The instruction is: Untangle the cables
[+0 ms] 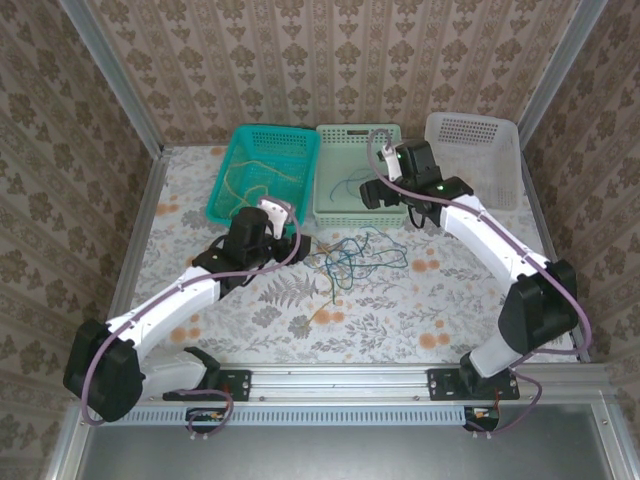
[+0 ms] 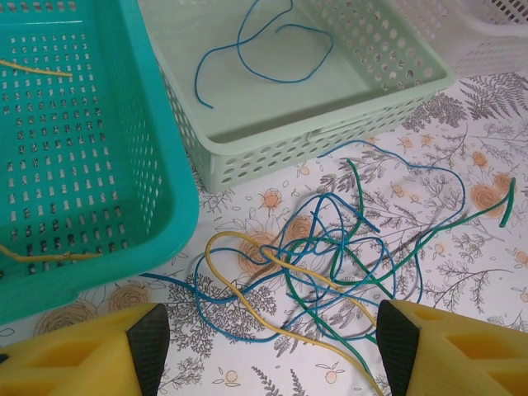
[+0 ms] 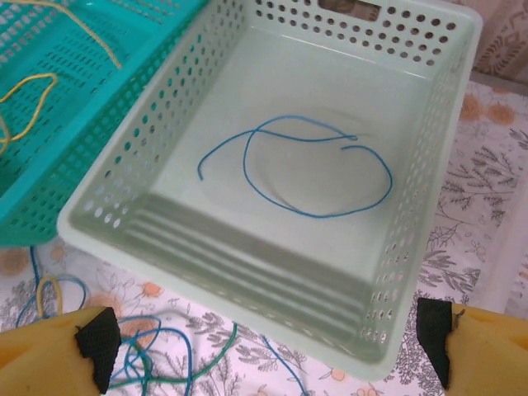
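The robot's right gripper will next move back and down to close on the green cable's loose end [image 2: 507, 203], because that sticks out of the tangle [image 2: 330, 247] below and back from the gripper.
The tangle of cables [image 1: 350, 258], with blue, green and yellow strands, lies on the flowered table in front of the baskets. In the left wrist view the tangle [image 2: 330, 247] sits just ahead of my left gripper [image 2: 272, 351]. That gripper is open, and a yellow strand [image 2: 238, 292] runs on the table between its fingers. One blue cable [image 3: 297, 165] lies loose in the pale green basket [image 3: 272, 289]. My right gripper [image 3: 266, 346] is open over that basket's near wall and holds nothing. In the top view, the left gripper [image 1: 290, 240] is left of the tangle and the right gripper [image 1: 378, 192] is over the pale green basket [image 1: 355, 215].
A teal basket [image 1: 225, 190] at the back left holds yellow cables [image 1: 255, 180]. A white basket [image 1: 475, 160] stands at the back right. All three baskets stand side by side behind the tangle. Metal frame posts and papered walls close in the table.
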You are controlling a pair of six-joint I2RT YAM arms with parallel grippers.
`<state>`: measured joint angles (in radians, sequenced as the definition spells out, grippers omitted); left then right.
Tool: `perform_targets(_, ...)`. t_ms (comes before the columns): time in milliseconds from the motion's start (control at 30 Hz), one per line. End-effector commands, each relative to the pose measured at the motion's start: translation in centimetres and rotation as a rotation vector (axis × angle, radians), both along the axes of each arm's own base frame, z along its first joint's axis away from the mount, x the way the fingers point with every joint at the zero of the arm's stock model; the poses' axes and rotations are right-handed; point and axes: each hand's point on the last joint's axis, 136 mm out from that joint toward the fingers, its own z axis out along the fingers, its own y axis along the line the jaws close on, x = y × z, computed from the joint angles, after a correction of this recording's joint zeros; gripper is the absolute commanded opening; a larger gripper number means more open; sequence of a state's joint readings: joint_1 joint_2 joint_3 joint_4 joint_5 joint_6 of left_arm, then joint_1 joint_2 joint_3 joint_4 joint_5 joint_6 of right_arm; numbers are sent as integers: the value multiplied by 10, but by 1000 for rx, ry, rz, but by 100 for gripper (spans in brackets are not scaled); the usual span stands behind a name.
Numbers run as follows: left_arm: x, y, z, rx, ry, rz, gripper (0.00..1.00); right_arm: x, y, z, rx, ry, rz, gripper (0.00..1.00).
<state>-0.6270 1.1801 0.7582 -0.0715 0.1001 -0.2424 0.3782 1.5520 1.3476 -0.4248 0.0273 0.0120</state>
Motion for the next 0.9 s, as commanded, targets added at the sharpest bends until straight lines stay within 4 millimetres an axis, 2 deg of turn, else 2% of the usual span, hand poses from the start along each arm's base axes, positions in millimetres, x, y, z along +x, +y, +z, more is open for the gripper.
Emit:
perform_targets(0, 3, 4, 5, -10, -12, 24, 70, -36, 28, -17, -16, 68, 165, 93)
perform_targets(67, 4, 4, 4, -28, -10, 33, 71, -59, 42, -38, -54, 152, 205, 90)
perform_targets(167, 5, 2, 3, -47, 0, 35, 70, -84, 52, -62, -98, 227, 205, 88)
perform_targets(300, 3, 3, -1, -38, 19, 30, 70, -104, 56, -76, -63, 236, 194, 85)
perform_targets(433, 1, 4, -6, -32, 36, 31, 71, -114, 41, -85, -90, 234, 137, 83)
perform_targets(567, 1, 2, -8, -45, 45, 31, 71, -114, 0, -97, -196, 237, -31, 80)
perform_targets(600, 0, 1, -8, -47, 48, 25, 71, -115, -3, -101, -194, 246, -48, 80)
perform_targets(633, -1, -1, -7, -53, 48, 15, 71, -117, -8, -94, -166, 228, -70, 80)
perform_targets(767, -5, -16, -9, -48, 66, -51, 71, -123, -28, -107, -125, 265, -146, 79)
perform_targets(867, -6, -23, -14, -20, 91, -68, 70, -129, -28, -114, -111, 264, -101, 84)
